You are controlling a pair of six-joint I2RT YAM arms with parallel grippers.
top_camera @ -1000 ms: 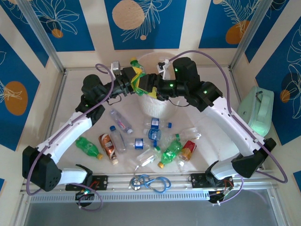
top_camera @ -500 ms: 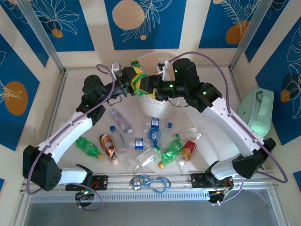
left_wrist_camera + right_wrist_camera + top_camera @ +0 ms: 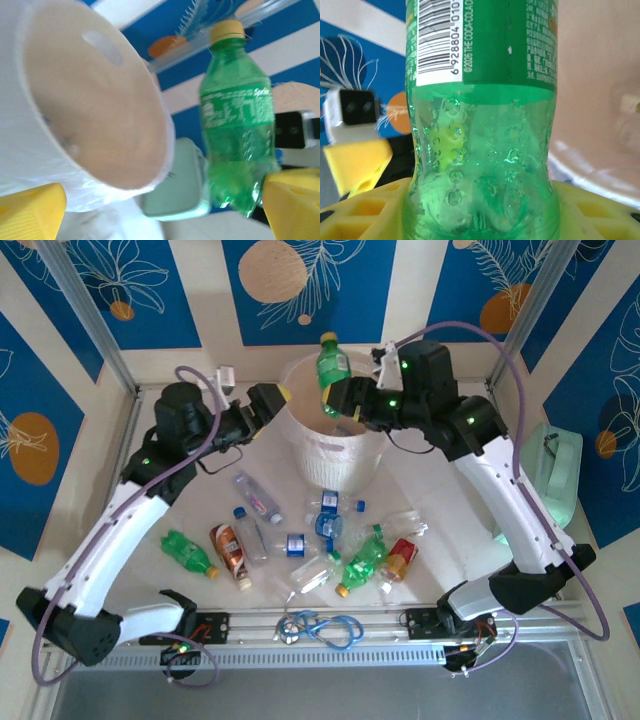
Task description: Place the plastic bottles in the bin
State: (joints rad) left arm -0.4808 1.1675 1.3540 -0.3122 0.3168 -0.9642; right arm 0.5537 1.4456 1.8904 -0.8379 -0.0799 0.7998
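The bin's opening (image 3: pixel 308 400) (image 3: pixel 600 105) lies below the gripper and the held green bottle. My right gripper tilts downward over that opening next and releases the bottle.
A green bottle (image 3: pixel 333 365) with a yellow cap stands upright over the cream-white bin (image 3: pixel 340 455), and my right gripper (image 3: pixel 342 400) is shut on its lower part. In the right wrist view the green bottle (image 3: pixel 480 150) sits between my yellow fingers (image 3: pixel 365 210), with the bin (image 3: pixel 600 100) behind. My left gripper (image 3: pixel 265 405) is open just left of the bin. Its wrist view has the green bottle (image 3: pixel 240 135) at the right and the bin's mouth (image 3: pixel 100 110) at the left. Several plastic bottles lie on the table: green (image 3: pixel 188 552), brown (image 3: pixel 230 552), clear (image 3: pixel 258 498), red (image 3: pixel 400 558).
A mint-green case (image 3: pixel 548 475) stands at the right wall. A blue cable loop (image 3: pixel 320 625) lies on the front rail between the arm bases. More bottles cluster around a green one (image 3: pixel 362 560) in front of the bin.
My left gripper opened, let go of the green bottle and drew back to the left. My right gripper closed on the bottle and carried it up and right, over the bin.
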